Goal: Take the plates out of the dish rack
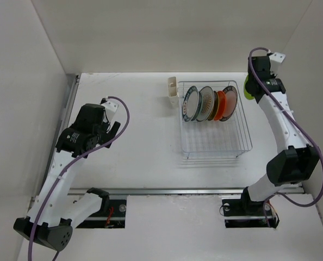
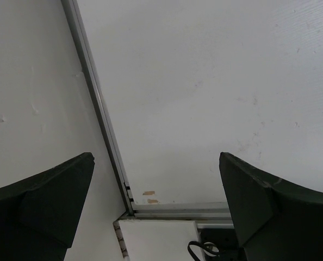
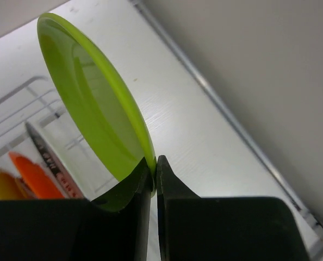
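Note:
My right gripper swings over the rack (image 1: 216, 142) and back next, turning the lime-green plate (image 3: 91, 98) flat and down onto the table's middle, since that part is empty.
The wire dish rack (image 1: 216, 142) stands right of centre, with several plates upright in its far slots: a white one with a teal rim (image 1: 190, 103), a brown-yellow patterned one (image 1: 206, 103), a plain orange one (image 1: 220, 106) and one with a dark patterned rim (image 1: 230, 100). My right gripper (image 1: 252, 87) is just right of the rack's far corner, shut on the rim of a lime-green plate (image 3: 91, 98), held on edge above the table. The orange plate (image 3: 36, 179) and the rack wires (image 3: 20, 109) show behind it. My left gripper (image 1: 113, 129) is open and empty at the left, far from the rack.
A cream cutlery cup (image 1: 173, 92) hangs at the rack's far left corner. White walls close in the table at the back and both sides. A metal rail (image 2: 104, 130) runs along the table's left edge and another (image 3: 227, 114) along the right.

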